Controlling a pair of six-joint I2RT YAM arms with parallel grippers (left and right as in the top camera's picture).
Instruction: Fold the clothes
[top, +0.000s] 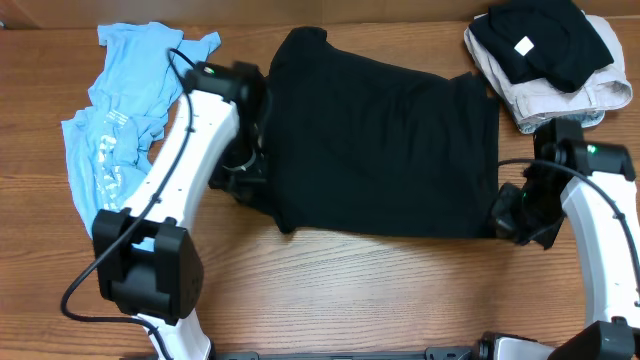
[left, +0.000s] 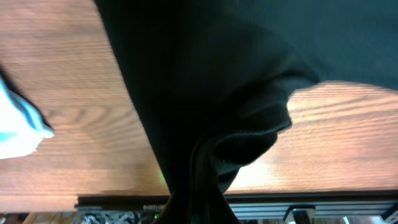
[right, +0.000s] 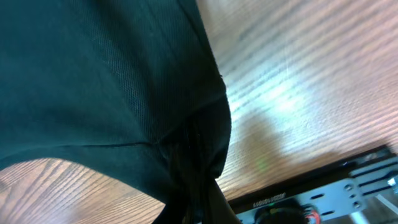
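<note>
Both grippers hold the black t-shirt's near edge with flat cloth beyond, so my left gripper will move outward over the t-shirt's side by the blue shirt (left: 163, 31) and let go.
A black t-shirt (top: 380, 140) lies spread across the middle of the wooden table. My left gripper (top: 243, 178) is shut on its left edge; in the left wrist view the black cloth (left: 205, 112) bunches into the jaws at the bottom. My right gripper (top: 508, 215) is shut on the shirt's lower right corner; in the right wrist view the dark fabric (right: 112, 87) gathers into the jaws and is lifted off the wood.
A crumpled light blue shirt (top: 125, 110) lies at the far left, also in the left wrist view (left: 18, 127). A stack of folded clothes, black (top: 540, 40) on beige (top: 560, 98), sits at the back right. The table's front edge (left: 249, 200) runs close below.
</note>
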